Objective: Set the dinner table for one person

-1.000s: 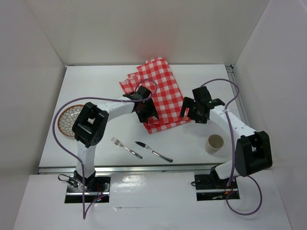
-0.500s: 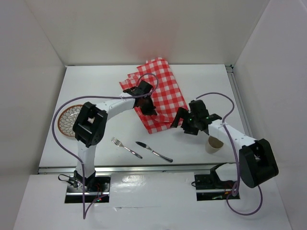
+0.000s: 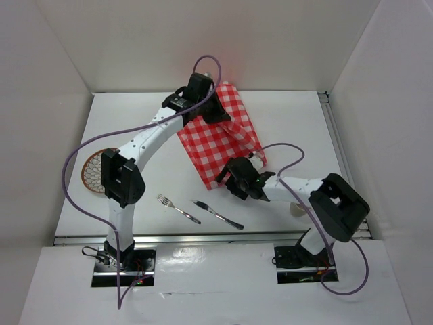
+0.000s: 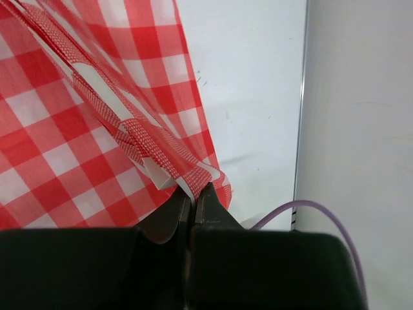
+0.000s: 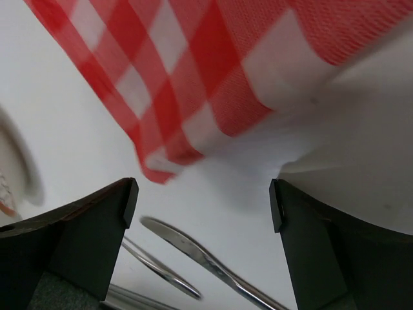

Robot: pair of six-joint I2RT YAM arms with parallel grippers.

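I will next slide my open right gripper outward onto the cloth's near edge (image 3: 213, 185) (image 5: 203, 143) beside its corner and close there, as that edge is still beyond my fingers.
The dinner table (image 3: 135, 122) is a plain white top. A red-and-white checked cloth (image 3: 220, 139) lies folded over its middle and back, with one fold lifted. My left gripper (image 3: 211, 103) is shut on a bunched fold of that cloth (image 4: 77, 129), and the fingertips (image 4: 208, 199) pinch its edge. My right gripper (image 3: 226, 181) stands open just below the cloth's near corner (image 5: 193, 58), low over the table, with nothing between its jaws. A knife (image 3: 216, 214) and a fork (image 3: 177, 208) lie near the front edge. In the right wrist view the knife (image 5: 193, 248) lies just beyond the open jaws.
A patterned plate (image 3: 95, 169) sits at the left side of the table. A silver rail (image 3: 203, 237) runs along the near edge. White walls enclose the table at the back and on both sides. The right arm (image 3: 318, 196) covers the spot at the front right.
My left gripper shut on the cloth and carried it up and toward the back, stretching it out. My right arm swung left and forward to the cloth's near corner, still open.
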